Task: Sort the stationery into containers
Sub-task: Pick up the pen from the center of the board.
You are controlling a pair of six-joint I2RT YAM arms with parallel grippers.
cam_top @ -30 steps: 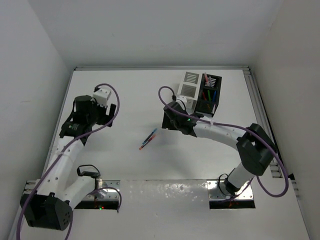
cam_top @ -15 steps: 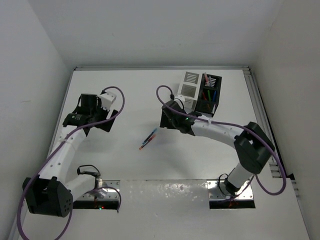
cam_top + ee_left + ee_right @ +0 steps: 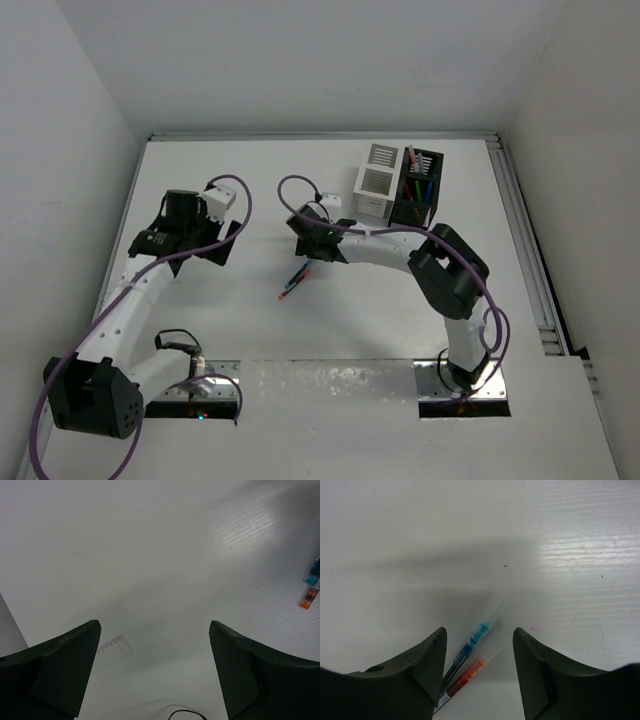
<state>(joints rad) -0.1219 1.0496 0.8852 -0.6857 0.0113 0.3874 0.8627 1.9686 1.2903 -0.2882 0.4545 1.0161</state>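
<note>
My right gripper should next move down onto the blue pen's clear end point(image 3: 492, 612), which is below it between the open fingers, because that end of the blue pen reaches past the red pen point(image 3: 470, 672).
A blue pen point(image 3: 475, 640) and a red pen point(image 3: 470, 672) lie side by side on the white table, also seen in the top view point(image 3: 296, 278). My right gripper point(image 3: 479, 630) is open and empty, with its fingers straddling the two pens from just above; in the top view it point(image 3: 308, 248) is at the pens' upper end. My left gripper point(image 3: 154, 625) is open and empty over bare table, far left of the pens point(image 3: 185, 245). The white box point(image 3: 375, 180) and the black box point(image 3: 418, 190) stand together at the back right. Several pens stand in the black box.
A clear plastic ruler point(image 3: 112, 647) lies on the table under my left gripper. The pens show at the right edge of the left wrist view point(image 3: 311, 582). White walls enclose the table. A metal rail point(image 3: 520, 230) runs along its right side.
My right arm has swung left from beside the white box to over the two pens. My left gripper has shifted slightly toward the middle.
</note>
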